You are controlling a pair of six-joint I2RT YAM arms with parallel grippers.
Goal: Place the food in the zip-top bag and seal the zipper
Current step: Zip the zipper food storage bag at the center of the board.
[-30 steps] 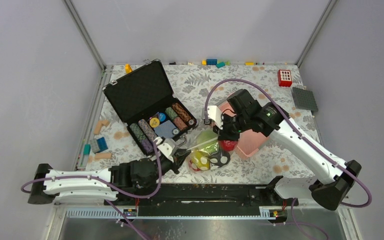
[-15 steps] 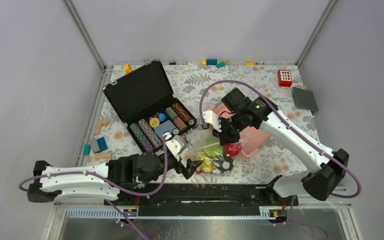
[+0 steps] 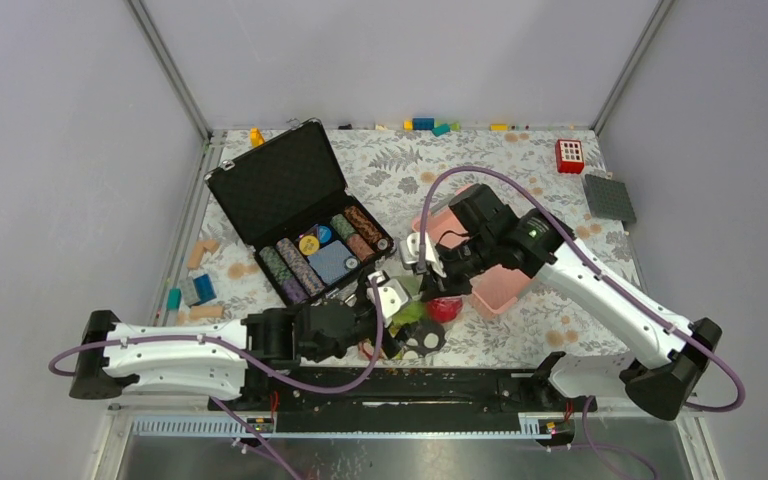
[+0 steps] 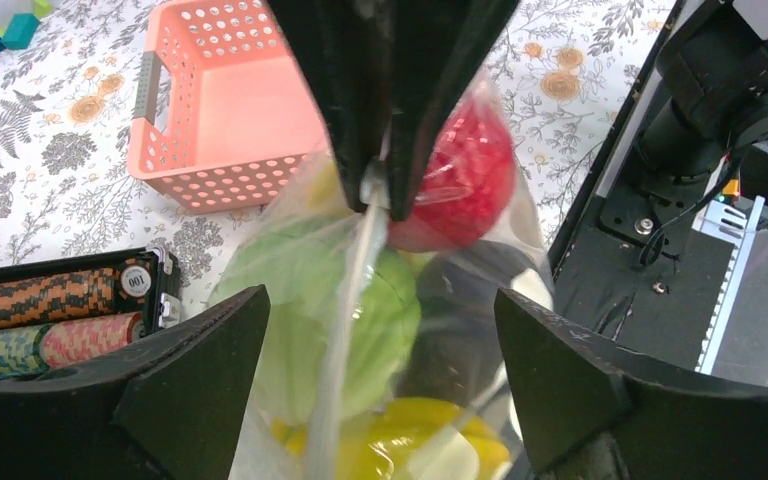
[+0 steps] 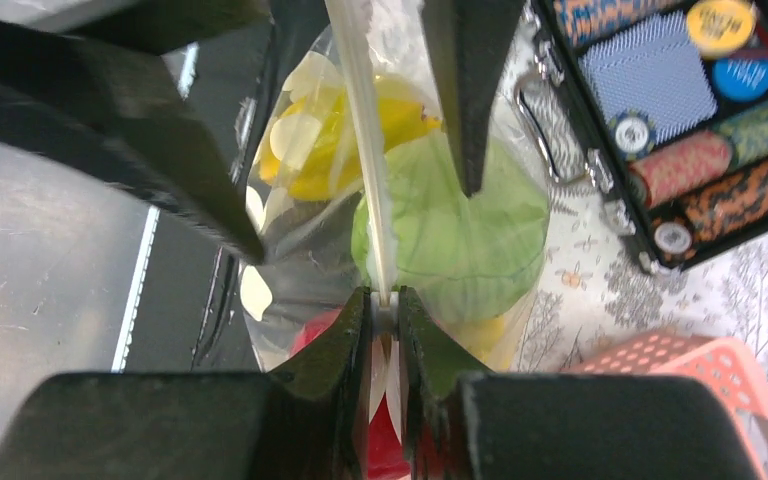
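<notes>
I will next slide along the zipper with my right gripper to close it, toward the pink basket's near edge (image 3: 475, 298) (image 5: 612, 362), then down to let it go. The food is inside the hanging bag.
The clear zip-top bag (image 3: 422, 322) hangs near the table's front edge with the food inside. In the left wrist view I see a pale green cabbage (image 4: 290, 300), a red apple (image 4: 460, 180) and a yellow banana (image 4: 410, 440). My right gripper (image 5: 385, 300) (image 3: 425, 262) is shut on the zipper (image 5: 365, 150) at the end nearest it. The whitish zipper (image 4: 355, 280) runs straight from there between the fingers of my left gripper (image 4: 380, 300) (image 3: 392, 305). That gripper is open, one finger on each side of the strip, not touching it.
The pink slatted basket (image 3: 495, 280) (image 4: 230, 100) lies just behind the bag. An open black case (image 3: 300, 215) of poker chips stands to the left. A red block (image 3: 569, 155) and a grey plate (image 3: 608, 197) sit at the back right. The black base rail (image 3: 440, 385) runs under the bag.
My left gripper was shut at the bag's left end; it has opened and slid right along the zipper toward the right gripper. The right gripper kept its grip and shifted slightly with the bag.
</notes>
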